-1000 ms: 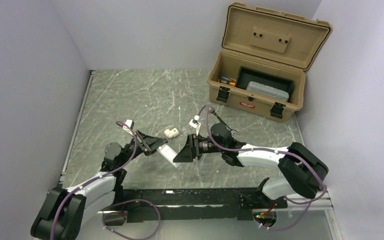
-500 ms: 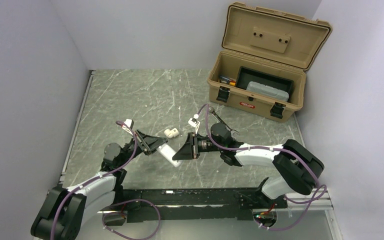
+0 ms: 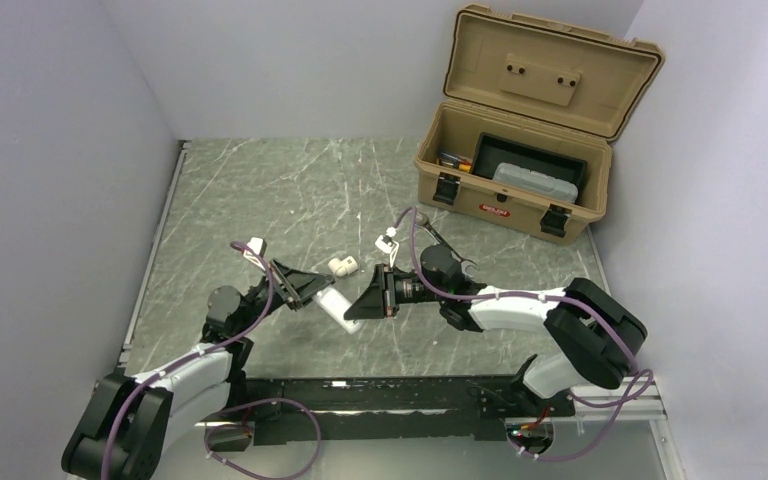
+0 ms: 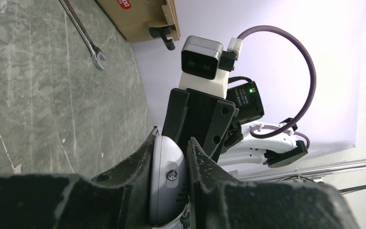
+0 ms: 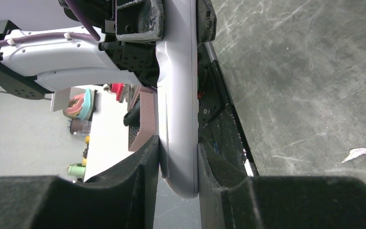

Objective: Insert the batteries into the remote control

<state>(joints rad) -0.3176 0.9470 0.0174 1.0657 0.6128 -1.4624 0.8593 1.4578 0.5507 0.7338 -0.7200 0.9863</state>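
Observation:
The right gripper turns outward, moves right in the top view and lowers the remote (image 5: 178, 95) next, to release it on the bare tabletop before the wrench.
The white remote control (image 3: 337, 307) is held off the table between both grippers. My left gripper (image 3: 303, 291) is shut on one end of it; in the left wrist view the remote's rounded end (image 4: 167, 183) sits between my left gripper's (image 4: 171, 143) jaws. My right gripper (image 3: 362, 303) is shut on the other end; in the right wrist view the remote (image 5: 178, 95) runs edge-on up from my right gripper (image 5: 178, 145) to the left one. No batteries show in any view.
A white pipe fitting (image 3: 341, 265) lies just behind the remote. A silver wrench (image 4: 82, 27) lies behind the right arm. An open tan toolbox (image 3: 505, 195) stands at the back right, with a grey case and small items inside.
My right gripper has moved a little to the left, further onto the remote. The left arm and the remote have barely moved.

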